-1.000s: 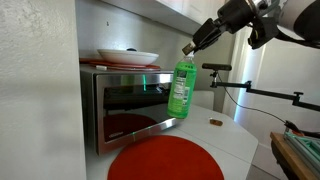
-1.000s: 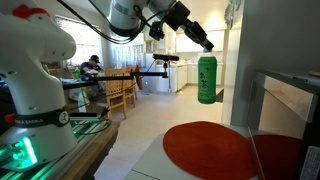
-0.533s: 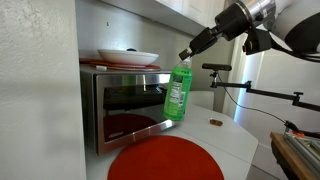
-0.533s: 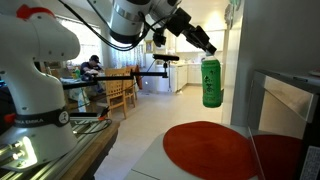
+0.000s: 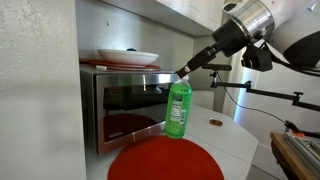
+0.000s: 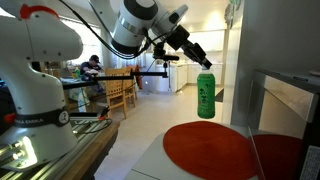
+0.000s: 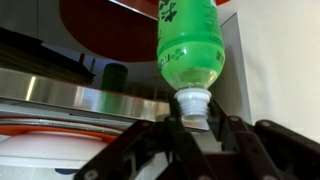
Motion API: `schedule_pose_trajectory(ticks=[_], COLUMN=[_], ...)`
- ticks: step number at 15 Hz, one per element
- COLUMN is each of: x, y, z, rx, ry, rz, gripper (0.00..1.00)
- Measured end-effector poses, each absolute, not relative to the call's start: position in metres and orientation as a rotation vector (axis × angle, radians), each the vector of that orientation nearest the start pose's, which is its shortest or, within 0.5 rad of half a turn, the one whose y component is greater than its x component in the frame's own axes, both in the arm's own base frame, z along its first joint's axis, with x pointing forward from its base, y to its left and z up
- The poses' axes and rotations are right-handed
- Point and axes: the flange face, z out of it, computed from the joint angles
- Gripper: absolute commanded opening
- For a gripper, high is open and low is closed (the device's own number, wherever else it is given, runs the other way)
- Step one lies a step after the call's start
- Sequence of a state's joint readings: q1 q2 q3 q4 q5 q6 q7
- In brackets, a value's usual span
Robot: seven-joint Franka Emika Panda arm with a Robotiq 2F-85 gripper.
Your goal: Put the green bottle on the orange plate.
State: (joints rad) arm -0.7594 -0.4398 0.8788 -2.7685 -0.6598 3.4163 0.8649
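Observation:
The gripper lowers the green bottle (image 5: 178, 110), its base still above the orange plate (image 5: 165, 160), onto the plate's middle next, then opens.
The green bottle (image 5: 178, 110) (image 6: 206, 96) hangs upright in my gripper (image 5: 183, 71) (image 6: 204, 65), which is shut on its neck. In the wrist view the gripper (image 7: 192, 118) clamps the pale neck and the green bottle (image 7: 190, 40) points away from the camera. The bottle is above the far part of the orange plate (image 5: 165, 160) (image 6: 210, 150), which lies flat on the white counter in front of the microwave. The plate also shows in the wrist view (image 7: 110, 25). The bottle's base hangs clear above the plate.
A microwave (image 5: 125, 105) stands behind the plate, with a white bowl on a thin reddish plate (image 5: 127, 57) on top. A small brown object (image 5: 214, 123) lies on the counter. A white robot base (image 6: 34, 137) stands at the side. A wall panel (image 5: 40, 90) is close by.
The gripper has lowered the bottle over the plate and brought it from a slight tilt to upright. The arm has come down over the counter.

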Motion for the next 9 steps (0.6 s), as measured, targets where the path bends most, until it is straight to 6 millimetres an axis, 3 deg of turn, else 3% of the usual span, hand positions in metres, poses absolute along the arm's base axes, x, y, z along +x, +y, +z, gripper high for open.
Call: schedule_pose_trajectory(ticks=[9], x=[0.407], y=[0.118], z=[0.329], rx=[-2.919], ry=[-0.063], rz=[-1.243], gripper=[0.08])
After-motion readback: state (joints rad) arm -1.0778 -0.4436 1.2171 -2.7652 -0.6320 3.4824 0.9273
